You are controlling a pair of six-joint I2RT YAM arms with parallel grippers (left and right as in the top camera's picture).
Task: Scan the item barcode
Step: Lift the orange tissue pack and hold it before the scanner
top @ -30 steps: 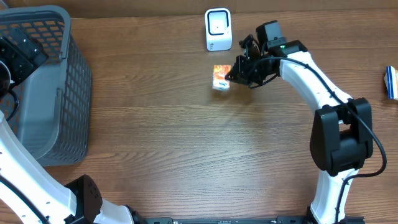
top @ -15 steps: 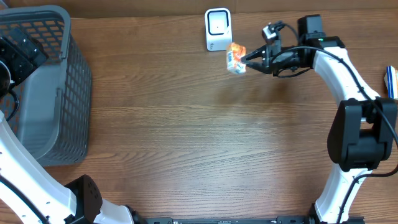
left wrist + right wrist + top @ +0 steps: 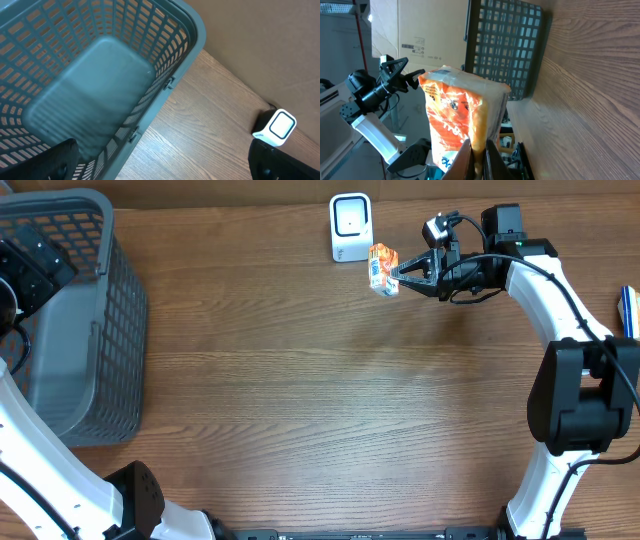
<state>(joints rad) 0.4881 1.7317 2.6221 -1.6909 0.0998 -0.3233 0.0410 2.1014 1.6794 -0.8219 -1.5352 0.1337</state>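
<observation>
My right gripper needs to swing down and toward the right in the overhead view next and let go of the packet [image 3: 381,267] beside the blue and white pack, because the wood is bare there.
The item is an orange and white snack packet [image 3: 381,267], held in the air just right of the white barcode scanner [image 3: 351,227] at the table's back edge. My right gripper [image 3: 402,275] is shut on the packet's edge, reaching in from the right. In the right wrist view the packet [image 3: 460,120] stands up from the pinched fingers of that gripper [image 3: 478,160]. My left gripper [image 3: 167,167] is open and holds nothing, hovering over the grey basket [image 3: 100,75], with the scanner [image 3: 277,126] off to its right.
The grey mesh basket [image 3: 110,250] fills the table's left side, with the left arm [image 3: 30,265] over it. A blue and white pack [image 3: 628,312] lies at the right edge. Bare wood stretches across the middle and front of the table.
My right gripper has lifted the packet up and to the right, from in front of the scanner to its right side, turning at the wrist. The left arm has not moved.
</observation>
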